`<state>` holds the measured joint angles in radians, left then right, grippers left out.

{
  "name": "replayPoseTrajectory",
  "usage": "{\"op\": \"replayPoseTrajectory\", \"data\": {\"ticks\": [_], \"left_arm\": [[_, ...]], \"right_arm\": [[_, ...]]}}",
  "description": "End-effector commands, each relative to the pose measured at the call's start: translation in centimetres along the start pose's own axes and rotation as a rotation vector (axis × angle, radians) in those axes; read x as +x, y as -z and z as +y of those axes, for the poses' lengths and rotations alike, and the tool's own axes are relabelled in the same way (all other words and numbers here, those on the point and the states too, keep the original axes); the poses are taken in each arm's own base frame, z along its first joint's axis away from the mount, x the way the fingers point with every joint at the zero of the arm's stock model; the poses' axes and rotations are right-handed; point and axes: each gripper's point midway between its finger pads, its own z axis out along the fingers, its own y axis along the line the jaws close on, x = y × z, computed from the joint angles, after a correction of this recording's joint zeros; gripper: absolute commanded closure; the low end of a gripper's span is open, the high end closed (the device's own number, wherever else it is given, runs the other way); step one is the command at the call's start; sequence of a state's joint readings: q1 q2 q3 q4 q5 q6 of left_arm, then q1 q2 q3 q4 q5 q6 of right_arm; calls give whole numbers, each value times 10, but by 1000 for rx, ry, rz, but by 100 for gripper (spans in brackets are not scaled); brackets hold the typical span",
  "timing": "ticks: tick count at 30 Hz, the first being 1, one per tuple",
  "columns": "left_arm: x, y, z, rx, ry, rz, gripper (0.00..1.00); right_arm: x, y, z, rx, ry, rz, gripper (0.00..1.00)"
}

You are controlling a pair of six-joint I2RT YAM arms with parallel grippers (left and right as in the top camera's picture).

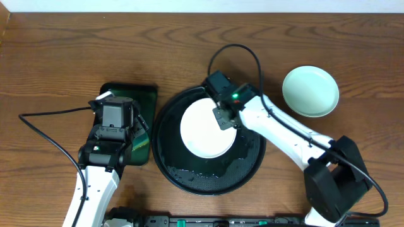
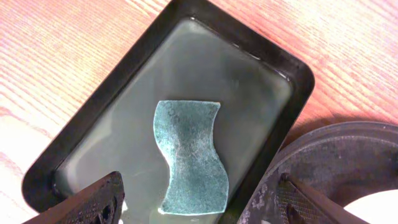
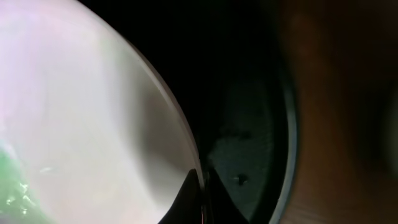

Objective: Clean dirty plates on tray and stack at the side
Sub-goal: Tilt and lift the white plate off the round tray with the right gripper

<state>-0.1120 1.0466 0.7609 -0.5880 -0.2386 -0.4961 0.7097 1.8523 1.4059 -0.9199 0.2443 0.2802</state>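
Observation:
To the right of my right gripper in the overhead view lies the mint-green plate, so next I lift the white plate over it, then lower and release it.
A white plate is held up over the round black tray, its surface wet and glossy. My right gripper is shut on the plate's right rim; in the right wrist view the fingers pinch the white plate's edge above the tray. A pale mint-green plate sits on the table at the right. My left gripper is open above a teal sponge, which lies in the small rectangular tray of water. A third plate is not in view.
The rectangular dark green tray sits just left of the round tray, their rims nearly touching. Cables run across the table at the left and behind the right arm. The right arm's base stands at the front right.

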Motion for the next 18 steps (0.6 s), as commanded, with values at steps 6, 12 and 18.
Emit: {"op": "replayPoseTrajectory", "data": {"ticks": [6,12,18], "left_arm": [[-7,5,0,-6,-10,-15,21],[-7,5,1,-8,-11,-14,21],[0,4,4,-23,-20,10,21]], "right_arm": [[-42,71,-22,390,249,-182,99],[-62,127,-23,729,389,-336,99],[-60,146,4,811,583,-359,99]]}}
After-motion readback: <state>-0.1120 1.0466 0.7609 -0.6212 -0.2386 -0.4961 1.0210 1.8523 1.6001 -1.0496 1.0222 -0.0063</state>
